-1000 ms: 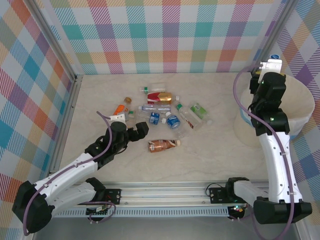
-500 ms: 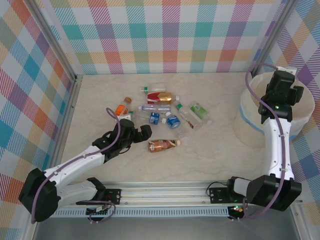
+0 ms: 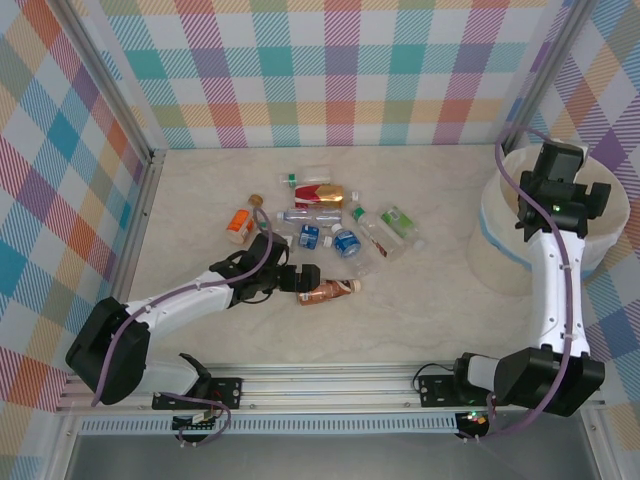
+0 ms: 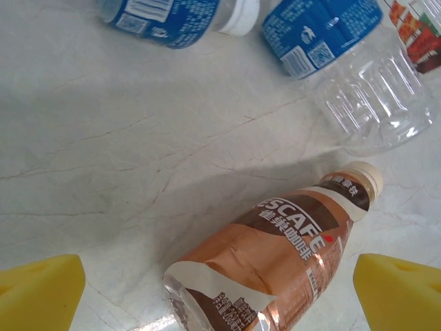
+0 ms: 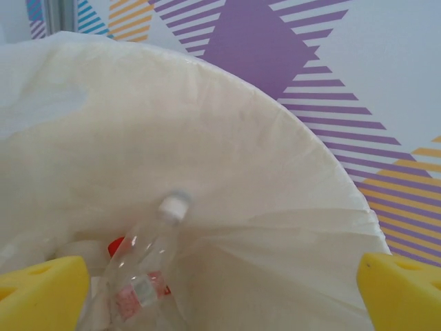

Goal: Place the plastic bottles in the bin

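The robot's left gripper will next move down and turn until its fingers are on both sides of the brown-label bottle's body [image 3: 320, 292] [image 4: 258, 270], since the bottle lies below it and slanted between the fingers.
A brown-label coffee bottle [image 3: 327, 290] lies on its side on the table. My left gripper [image 3: 303, 279] is open at its base end. In the left wrist view that bottle [image 4: 275, 255] lies between the yellow pads [image 4: 38, 289], with a gap on each side. Several more plastic bottles [image 3: 330, 215] lie in a loose cluster behind it. My right gripper [image 3: 566, 193] hangs open over the bin [image 3: 498, 250]. Below it a clear white-capped bottle [image 5: 141, 276] lies loose and blurred against the bin's cream liner [image 5: 275, 172], clear of the fingers [image 5: 403, 293].
Two blue-label bottles [image 4: 172, 17] [image 4: 331, 34] lie just beyond the brown one. An orange-label bottle [image 3: 239, 222] is at the cluster's left edge. A red cap [image 5: 116, 245] shows deep in the bin. Checked walls close in the table on three sides.
The right gripper swung over the bin and opened, and the clear bottle it carried has dropped inside. The left arm reached right until its open fingers flank the brown bottle.
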